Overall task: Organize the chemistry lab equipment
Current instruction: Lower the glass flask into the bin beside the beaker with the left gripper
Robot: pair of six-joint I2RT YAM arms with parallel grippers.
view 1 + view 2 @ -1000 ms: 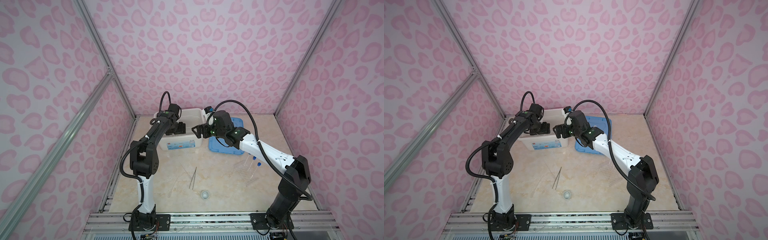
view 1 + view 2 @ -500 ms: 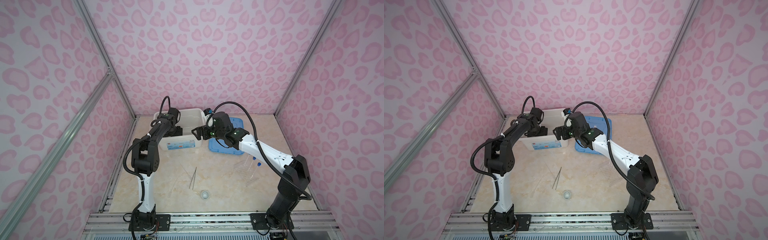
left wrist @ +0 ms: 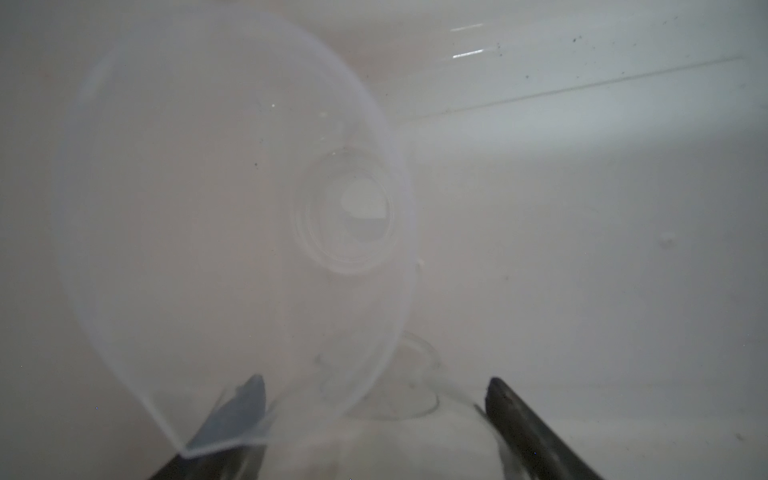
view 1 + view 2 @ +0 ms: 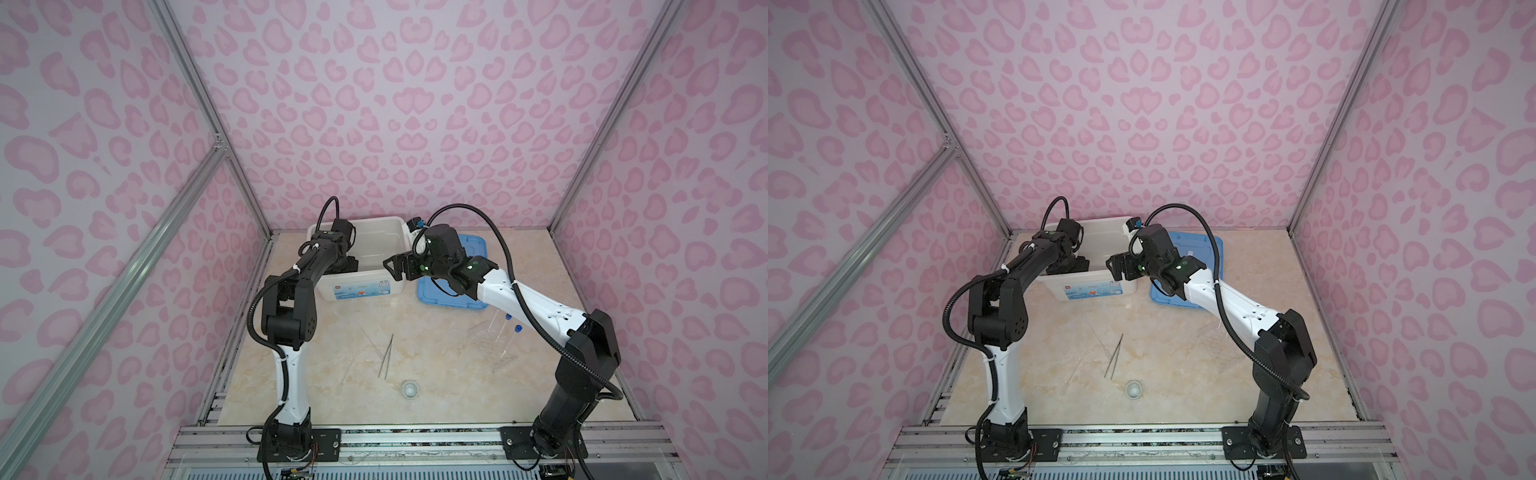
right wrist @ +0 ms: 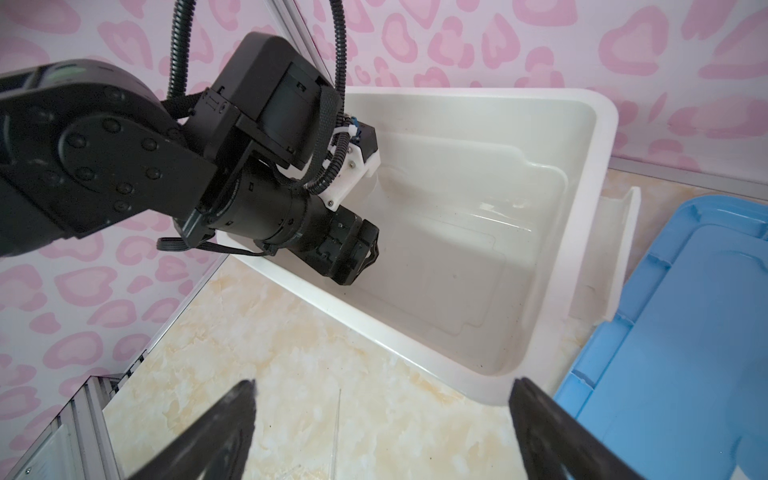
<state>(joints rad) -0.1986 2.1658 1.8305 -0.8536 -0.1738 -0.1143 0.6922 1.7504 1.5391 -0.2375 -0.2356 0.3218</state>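
The open bottom of the bin is below, beside the tipped beaker. I will next lower my left gripper gently, away from that beaker, and release the clear flask [image 3: 401, 374] there.
My left gripper [image 4: 345, 262] [image 3: 374, 382] reaches down inside the white bin [image 4: 361, 287]. In the left wrist view a clear flask [image 3: 401, 374] fills the gap between its fingers, neck pointing away, and the jaws stand wide on it. A clear beaker [image 3: 208, 208] lies on its side on the bin floor, touching the flask. My right gripper [image 4: 392, 266] [image 5: 382, 386] hovers open and empty over the table at the bin's front right corner. Metal tweezers [image 4: 386, 353], a thin glass rod [image 4: 349, 368] and a small white cup [image 4: 410, 390] lie near the front. The clear rack [image 4: 490, 345] holds blue-capped tubes [image 4: 518, 329].
The flat blue lid [image 4: 473, 249] [image 5: 685, 332] lies right of the bin, under my right forearm. The bin [image 4: 1092, 289] stands against the back wall. Pink walls and metal posts close in the table on three sides.
My left gripper has come down from above the bin's rim into the bin. The right gripper has barely shifted.
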